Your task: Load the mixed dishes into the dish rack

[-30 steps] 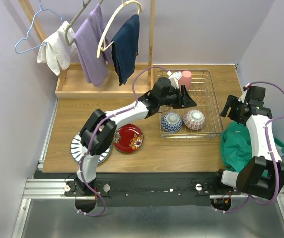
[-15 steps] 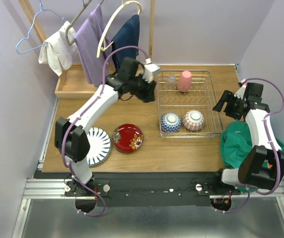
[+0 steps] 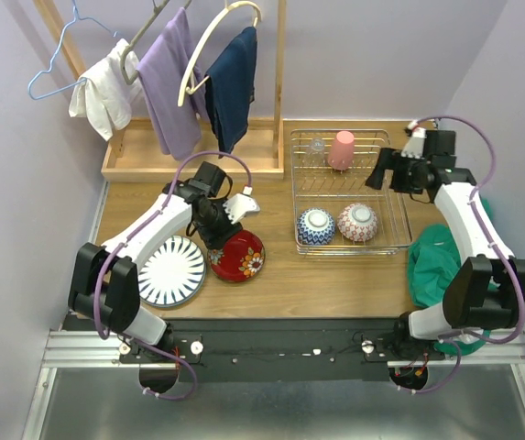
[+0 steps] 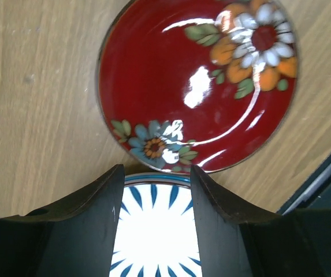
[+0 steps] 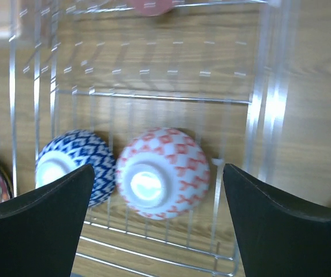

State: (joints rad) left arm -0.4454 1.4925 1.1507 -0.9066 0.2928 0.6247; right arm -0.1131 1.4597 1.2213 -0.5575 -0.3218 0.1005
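Note:
The striped plate is between my open fingers, so I need to move my left gripper down and outward next, to the rim of the red floral plate beside its blue flower.
The dish rack stands at the back right and holds a pink cup, a blue-white bowl and a red-pink bowl, both bowls upside down. The red floral plate and the blue-striped white plate lie on the table at the left. My left gripper hangs open and low where the two plates meet. The striped plate shows between its fingers, and the red plate lies just ahead. My right gripper is wide open over the rack's right side, above the red-pink bowl.
A wooden tray with a clothes frame and hanging garments fills the back left. A green cloth lies at the table's right edge by the right arm. A clear glass stands in the rack beside the cup.
My left arm swung from over the rack back to the left and came down by the plates. My right arm moved in over the rack's right side and its jaws widened.

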